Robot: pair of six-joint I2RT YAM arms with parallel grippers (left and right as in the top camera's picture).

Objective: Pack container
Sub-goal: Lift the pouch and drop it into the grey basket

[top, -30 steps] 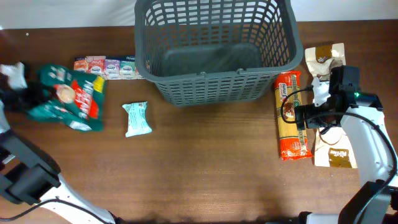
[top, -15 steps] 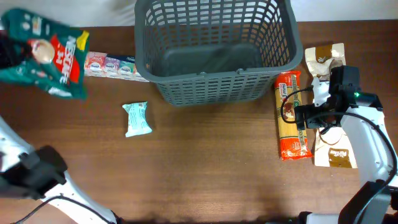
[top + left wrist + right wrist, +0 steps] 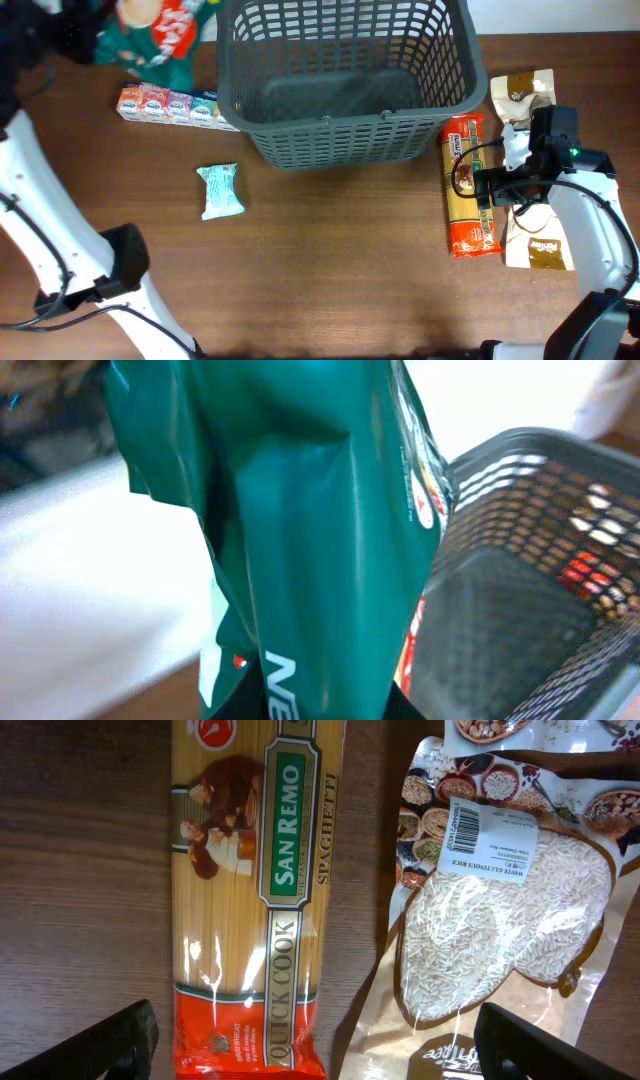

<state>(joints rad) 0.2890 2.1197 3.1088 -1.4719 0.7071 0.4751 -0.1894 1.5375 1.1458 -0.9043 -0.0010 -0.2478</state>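
I will next move my left gripper to the right in the overhead view, over the basket's rim beside the cartons, and then down inside, because the basket's bottom lies empty (image 3: 328, 98) (image 3: 492, 624).
The dark grey lattice basket (image 3: 345, 75) stands at the back middle of the table; its wall also shows in the left wrist view (image 3: 540, 560). My left gripper (image 3: 110, 30) is shut on a green and red packet (image 3: 155, 30) and holds it high, just left of the basket's back left corner; the packet fills the left wrist view (image 3: 310, 540). My right gripper (image 3: 500, 190) is open above a spaghetti packet (image 3: 468, 185) and a rice bag (image 3: 535, 235); in the right wrist view the spaghetti (image 3: 265, 890) and the rice bag (image 3: 500, 910) lie between its fingers (image 3: 315, 1040).
A row of small cartons (image 3: 170, 105) lies left of the basket. A small teal packet (image 3: 220, 190) lies in front of them. A second brown bag (image 3: 520, 95) lies right of the basket, behind my right arm.
My left gripper has lifted the green and red packet off the table and carried it up and right toward the basket. The right arm has not moved.
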